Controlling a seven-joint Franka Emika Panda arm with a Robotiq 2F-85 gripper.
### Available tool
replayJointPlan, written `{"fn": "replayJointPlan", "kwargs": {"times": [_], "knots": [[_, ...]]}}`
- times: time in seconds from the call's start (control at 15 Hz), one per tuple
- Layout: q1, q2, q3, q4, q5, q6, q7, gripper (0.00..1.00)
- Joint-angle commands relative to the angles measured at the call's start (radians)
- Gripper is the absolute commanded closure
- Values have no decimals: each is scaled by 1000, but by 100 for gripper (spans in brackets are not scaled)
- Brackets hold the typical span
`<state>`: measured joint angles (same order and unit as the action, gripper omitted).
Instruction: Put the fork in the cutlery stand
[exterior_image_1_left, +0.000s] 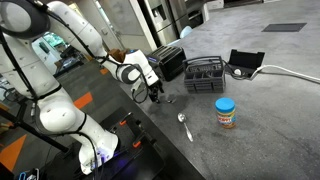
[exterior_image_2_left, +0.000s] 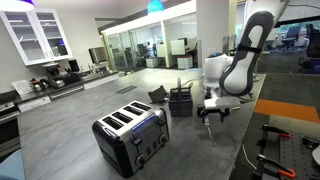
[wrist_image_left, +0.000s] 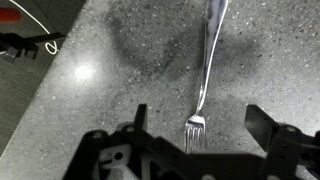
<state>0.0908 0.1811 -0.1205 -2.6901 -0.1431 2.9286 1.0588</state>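
Note:
The gripper needs to go down and move over from the fork's teeth toward the fork's handle next, then close around the fork's narrow neck (wrist_image_left: 203, 97).
The fork (wrist_image_left: 203, 85) is a thin metal utensil lying flat on the speckled grey counter. In the wrist view its tines point toward me and its handle runs away to the top edge. My gripper (wrist_image_left: 200, 122) is open just above it, with one finger on each side of the tines and not touching them. In both exterior views the gripper (exterior_image_1_left: 152, 90) (exterior_image_2_left: 215, 110) hangs low over the counter. The cutlery stand (exterior_image_1_left: 205, 76) (exterior_image_2_left: 181, 102) is a dark slatted basket standing a short way beyond the gripper.
A black toaster (exterior_image_1_left: 170, 62) stands next to the stand, near an exterior camera. A shiny spoon (exterior_image_1_left: 184, 125) and a peanut-butter jar (exterior_image_1_left: 226, 112) sit on the counter. The counter edge (wrist_image_left: 30, 100) lies to one side.

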Motion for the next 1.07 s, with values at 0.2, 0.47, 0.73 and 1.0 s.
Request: {"fn": "replayJointPlan", "kwargs": {"times": [0.2, 0.47, 0.73, 1.0], "knots": [[61, 83, -42, 32, 41, 51, 9, 0], [85, 128, -50, 50, 78, 79, 8, 0], [98, 167, -47, 59, 135, 118, -12, 0], [111, 196, -45, 65, 196, 157, -27, 32]]}}
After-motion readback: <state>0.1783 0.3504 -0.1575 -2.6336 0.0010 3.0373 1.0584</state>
